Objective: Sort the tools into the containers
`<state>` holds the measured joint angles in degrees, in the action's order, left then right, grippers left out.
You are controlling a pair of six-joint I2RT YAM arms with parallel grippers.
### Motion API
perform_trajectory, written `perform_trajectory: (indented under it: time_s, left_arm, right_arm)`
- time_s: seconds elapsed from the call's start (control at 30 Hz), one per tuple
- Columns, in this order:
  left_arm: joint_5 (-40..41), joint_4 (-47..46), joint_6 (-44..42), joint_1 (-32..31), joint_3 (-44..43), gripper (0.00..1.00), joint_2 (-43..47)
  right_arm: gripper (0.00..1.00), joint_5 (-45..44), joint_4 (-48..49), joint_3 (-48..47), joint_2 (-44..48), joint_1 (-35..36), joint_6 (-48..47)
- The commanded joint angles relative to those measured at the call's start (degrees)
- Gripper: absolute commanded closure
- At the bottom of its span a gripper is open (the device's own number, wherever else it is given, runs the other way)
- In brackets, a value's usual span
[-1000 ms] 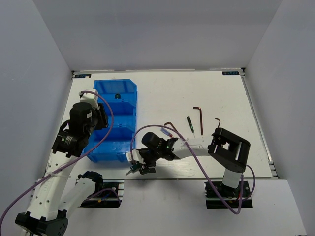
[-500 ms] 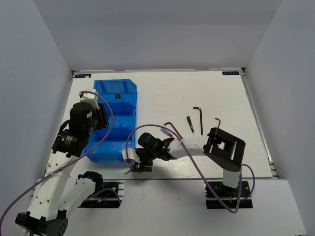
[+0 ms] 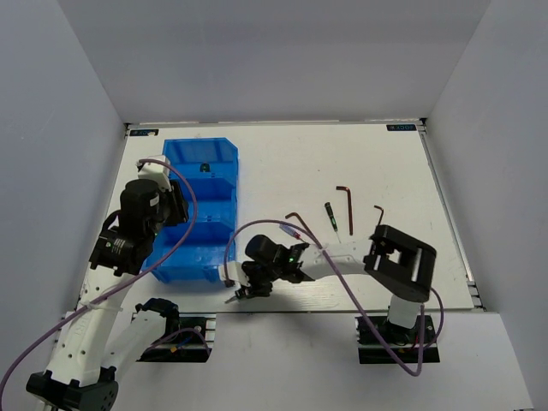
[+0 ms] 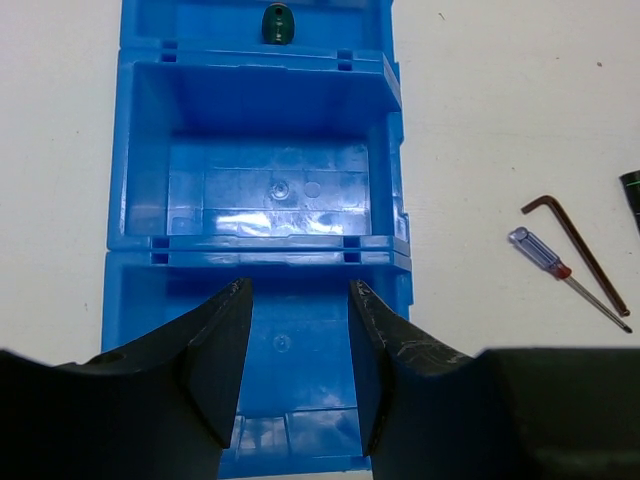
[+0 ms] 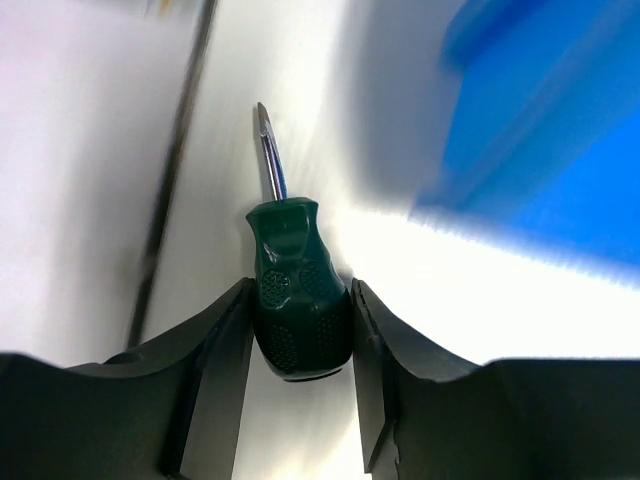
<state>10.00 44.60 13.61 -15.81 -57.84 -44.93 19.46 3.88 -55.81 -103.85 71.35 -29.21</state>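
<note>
I will next lift my right gripper up and outward over the far bin (image 3: 211, 161) and release the screwdriver, because that bin holds a green handle and is outward of my gripper.
My right gripper (image 3: 245, 289) is shut on a stubby green-handled screwdriver (image 5: 298, 295), low over the table by the near right corner of the blue bins (image 3: 199, 214); its shaft points away from the fingers. My left gripper (image 4: 297, 300) is open and empty above the nearest bin (image 4: 285, 345). The middle bin (image 4: 388, 150) looks empty. A green stubby handle (image 4: 276, 22) lies in the far bin. On the table lie a blue-handled screwdriver (image 3: 289, 229), a hex key (image 3: 300, 223), a slim dark-green screwdriver (image 3: 330, 217) and two more hex keys (image 3: 347, 197) (image 3: 379, 212).
The bins stand in a row at the table's left. The blue-handled screwdriver (image 4: 545, 252) and a hex key (image 4: 580, 240) lie just right of them. Grey walls close in the table on three sides.
My right gripper has shifted slightly, left then back, near the bins' front corner and closed on the green screwdriver. The left arm has not moved.
</note>
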Motion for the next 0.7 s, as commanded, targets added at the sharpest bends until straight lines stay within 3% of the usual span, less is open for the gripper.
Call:
perform_trajectory:
  time_s: [0.0, 0.2, 0.37, 0.5, 0.57, 0.67]
  left_arm:
    - [-0.68, -1.09, 0.37, 0.34, -1.13, 0.46, 0.28]
    - [-3.14, -3.98, 0.9, 0.34, -0.52, 0.46, -0.86]
    - [-4.2, -6.18, 1.42, 0.34, 0.1, 0.46, -2.01]
    - [-4.81, -6.72, 0.9, 0.34, -0.43, 0.46, -2.01]
    - [-4.81, -6.2, 0.9, 0.34, -1.13, 0.46, -2.01]
    - [-4.81, -6.19, 0.37, 0.34, -1.13, 0.46, -2.01]
  right_arm:
    - [1.0, -0.83, -5.88, 5.17, 8.48, -0.95, -3.64]
    - [1.0, -3.37, -21.07, 10.28, 23.67, -8.57, -7.96]
    - [1.0, -15.49, -22.77, 3.36, 20.11, -17.54, -5.7]
    - [1.0, -19.02, -25.05, -19.3, 5.88, -23.71, 1.16]
    - [1.0, -18.33, -26.38, -36.14, -2.74, -25.91, 3.19]
    - [1.0, -18.05, -26.64, -49.5, -13.37, -26.88, 2.5]
